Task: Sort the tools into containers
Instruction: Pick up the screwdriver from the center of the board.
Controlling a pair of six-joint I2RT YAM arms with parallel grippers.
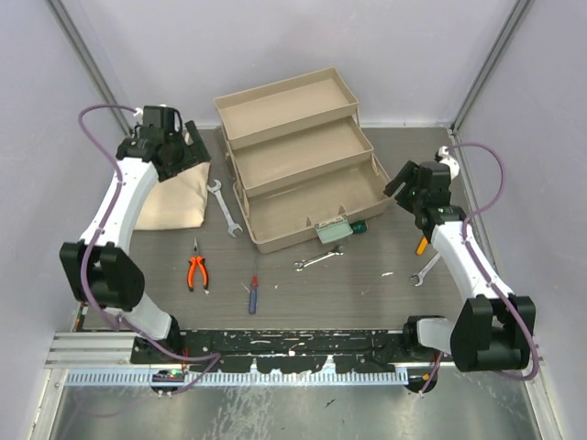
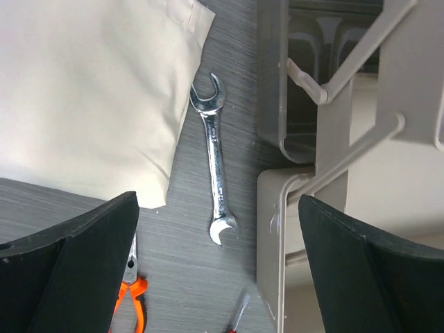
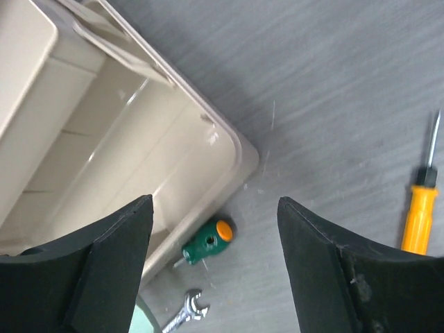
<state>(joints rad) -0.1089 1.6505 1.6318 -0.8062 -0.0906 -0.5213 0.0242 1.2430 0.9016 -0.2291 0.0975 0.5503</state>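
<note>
I will next move my right gripper down and back onto the green screwdriver's handle [image 1: 359, 226] [image 3: 210, 240], because it is below the gripper's open fingers and closer to my base.
The toolbox [image 1: 303, 160] stands open in the middle, its three stepped tan trays holding nothing. My left gripper [image 1: 183, 147] hangs open and holds nothing, over the gap between a beige cloth bag and the box. Below it a silver wrench [image 2: 216, 159] lies on the table. Orange-handled pliers [image 2: 128, 305] and a screwdriver tip [image 2: 241, 313] show near the left gripper [image 2: 218, 263]. My right gripper [image 1: 410, 181] is open by the box's right corner. A green screwdriver [image 3: 208, 241] lies against the lowest tray [image 3: 239, 149], below the right gripper [image 3: 215, 270].
The beige cloth bag [image 1: 174, 197] lies left of the box. In front of the box lie a blue-red screwdriver [image 1: 253, 295] and a second wrench [image 1: 318, 259]. At the right lie an orange screwdriver [image 3: 418, 218] and a third wrench [image 1: 424, 270]. Grey walls enclose the table.
</note>
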